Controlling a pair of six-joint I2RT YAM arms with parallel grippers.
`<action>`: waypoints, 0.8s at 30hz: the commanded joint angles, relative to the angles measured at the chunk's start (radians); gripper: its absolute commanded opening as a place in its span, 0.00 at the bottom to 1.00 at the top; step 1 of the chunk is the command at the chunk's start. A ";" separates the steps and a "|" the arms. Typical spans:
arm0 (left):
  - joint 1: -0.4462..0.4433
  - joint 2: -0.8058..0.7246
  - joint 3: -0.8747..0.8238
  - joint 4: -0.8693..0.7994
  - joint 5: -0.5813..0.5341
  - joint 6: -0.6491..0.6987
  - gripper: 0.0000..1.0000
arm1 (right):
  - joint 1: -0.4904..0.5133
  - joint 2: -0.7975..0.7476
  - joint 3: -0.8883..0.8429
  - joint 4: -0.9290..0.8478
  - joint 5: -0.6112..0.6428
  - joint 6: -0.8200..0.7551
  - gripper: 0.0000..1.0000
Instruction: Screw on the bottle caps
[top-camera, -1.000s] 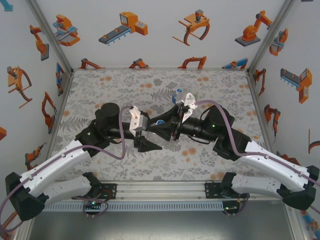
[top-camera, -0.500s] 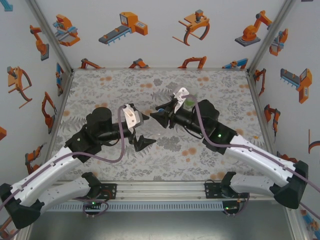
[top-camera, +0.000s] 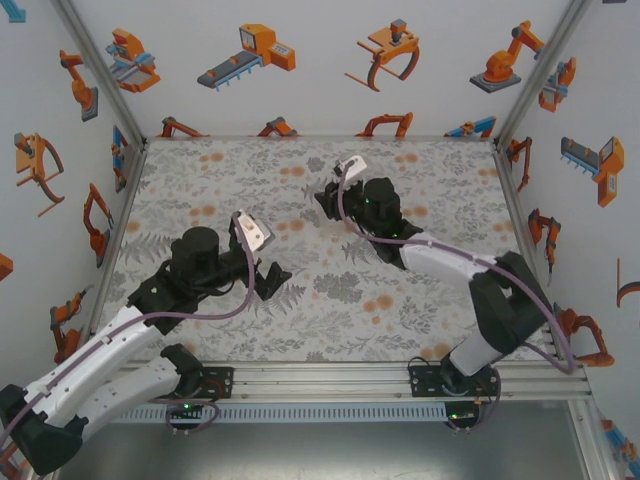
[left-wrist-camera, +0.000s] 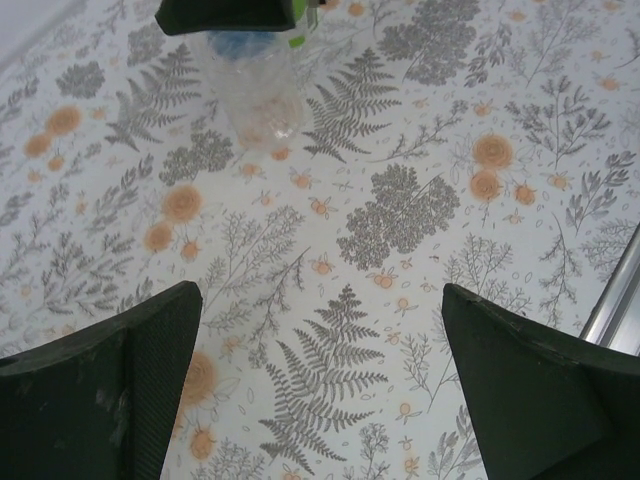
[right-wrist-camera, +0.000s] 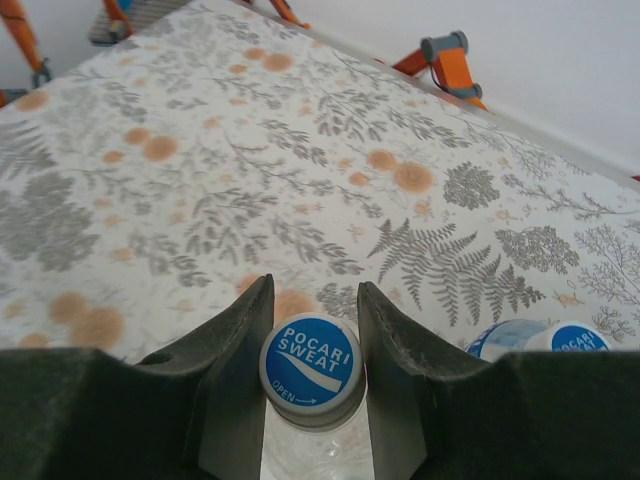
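The already capped clear bottle in my right gripper needs to go down and outward next, onto the cloth beside the second bottle, and then I need to let go of its cap.
In the right wrist view my right gripper (right-wrist-camera: 313, 292) is shut on a bottle cap (right-wrist-camera: 310, 372) with a blue printed top, which sits on the neck of a clear bottle (right-wrist-camera: 310, 450). A second capped bottle (right-wrist-camera: 575, 340) stands just to its right. In the top view the right gripper (top-camera: 326, 200) is at the far middle of the table. My left gripper (top-camera: 272, 276) is nearer and to the left, open and empty. Its wrist view shows wide-apart fingers (left-wrist-camera: 110, 390) over bare cloth, and the clear bottle (left-wrist-camera: 250, 95) ahead under the right gripper's dark body (left-wrist-camera: 225, 12).
The table (top-camera: 420, 300) is covered with a grey and orange floral cloth. White walls with robot pictures close it in on three sides. A metal rail (left-wrist-camera: 615, 300) runs at the right edge of the left wrist view.
The two grippers were together at the table's centre. The left one has opened and moved a little to the left. The right arm has swung toward the far middle, still shut.
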 joint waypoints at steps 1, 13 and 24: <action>0.006 0.005 -0.025 0.048 -0.027 -0.062 0.97 | -0.024 0.096 0.075 0.199 0.004 -0.006 0.11; 0.011 0.040 -0.053 0.075 -0.047 -0.103 0.97 | -0.058 0.329 0.194 0.271 -0.019 0.004 0.18; 0.016 0.033 -0.058 0.073 -0.049 -0.108 0.97 | -0.058 0.327 0.173 0.269 -0.007 0.018 0.57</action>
